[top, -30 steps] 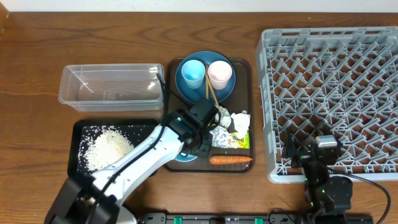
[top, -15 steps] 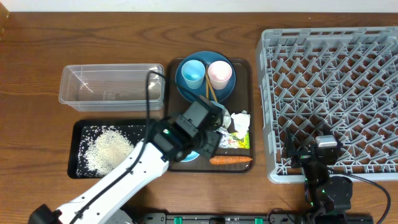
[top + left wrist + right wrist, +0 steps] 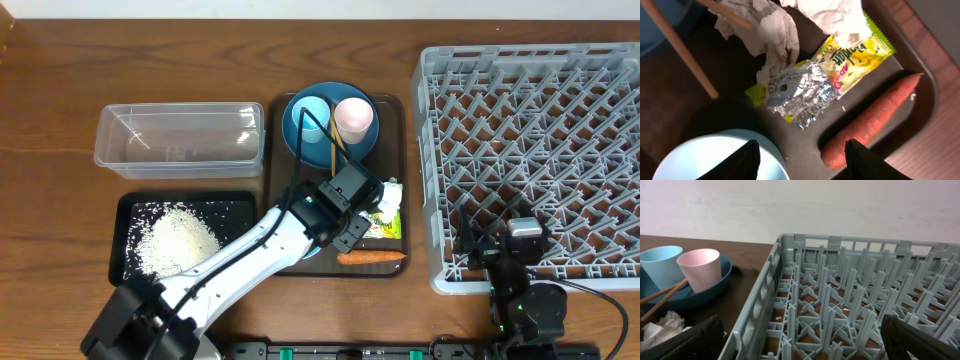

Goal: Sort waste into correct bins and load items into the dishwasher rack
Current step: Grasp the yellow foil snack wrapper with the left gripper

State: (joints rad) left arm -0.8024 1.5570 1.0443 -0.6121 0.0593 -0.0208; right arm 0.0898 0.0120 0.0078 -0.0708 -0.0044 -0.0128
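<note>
My left gripper moves down and outward past the bowl's rim onto the wrapper's silver end (image 3: 801,95) next, which is uncovered just ahead of my open fingers.
My left gripper (image 3: 801,150) is open and empty, low over the brown serving tray (image 3: 400,110). The white bowl with a blue inside (image 3: 705,160) is under its left finger and the orange carrot (image 3: 870,120) is by its right finger. Just ahead lie the green-yellow wrapper (image 3: 840,55) and the white paper wads (image 3: 770,30). In the overhead view the gripper (image 3: 342,235) hides most of the bowl; the carrot (image 3: 371,257) and wrapper (image 3: 385,222) show. The dark blue plate (image 3: 330,125) holds the blue cup (image 3: 308,112), pink cup (image 3: 353,117) and chopsticks (image 3: 337,150). My right gripper (image 3: 805,340) is open at the front edge of the grey rack (image 3: 540,150).
The clear tub (image 3: 180,140) stands at the back left, with nothing in it. The black tray (image 3: 130,215) in front of it holds a heap of rice (image 3: 180,240). The rack (image 3: 855,295) fills the right side of the table.
My left arm has swung right along the brown tray, toward the wrapper and carrot. The right arm has not moved.
</note>
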